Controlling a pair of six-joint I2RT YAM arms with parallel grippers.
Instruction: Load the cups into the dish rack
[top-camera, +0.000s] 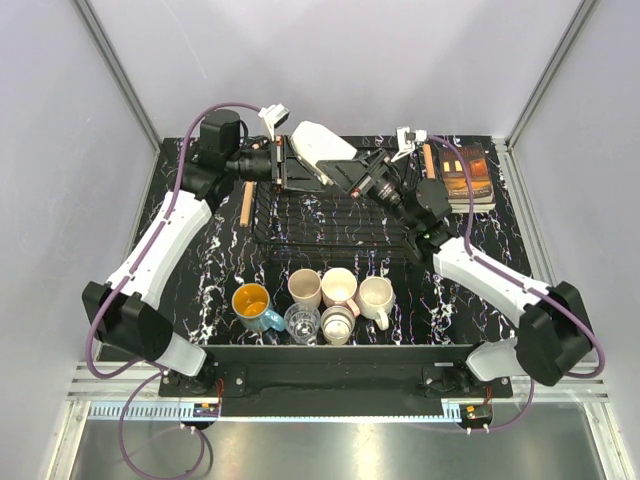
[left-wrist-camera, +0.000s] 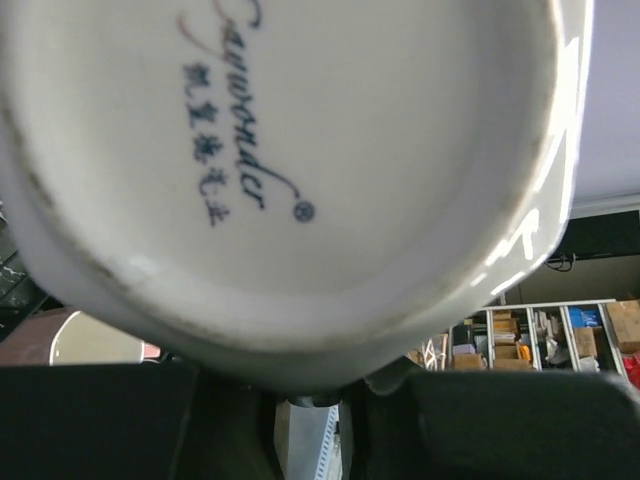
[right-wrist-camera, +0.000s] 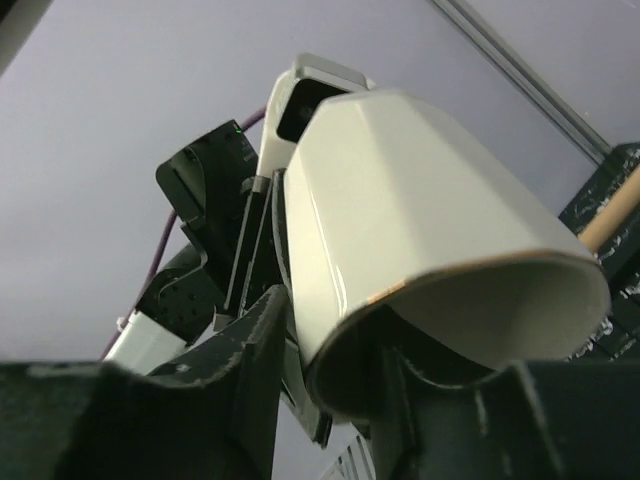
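Observation:
The white mug (top-camera: 320, 148) hangs tilted, so I will turn its rim down and lower my left gripper toward the rack's far corner by the book to release it.
A white mug (top-camera: 320, 148) hangs tilted in the air over the back of the black wire dish rack (top-camera: 330, 222), between both grippers. My left gripper (top-camera: 283, 165) is at its base end; in the left wrist view the mug's printed base (left-wrist-camera: 280, 150) fills the frame, with the jaws close together under it. My right gripper (top-camera: 352, 175) is opening around the rim of the mug (right-wrist-camera: 420, 220), one finger inside and one outside. Several cups stand in front of the rack: a blue mug with orange inside (top-camera: 252, 303), a cream mug (top-camera: 305, 287), a pink mug (top-camera: 340, 287), another cream mug (top-camera: 377, 297), a glass tumbler (top-camera: 302, 322) and a white cup (top-camera: 337, 324).
An orange-brown book (top-camera: 467, 175) lies at the back right next to the rack. The rack's wooden rod handles are at its left end (top-camera: 246, 205) and right end (top-camera: 428, 160). Grey walls close in the table on three sides.

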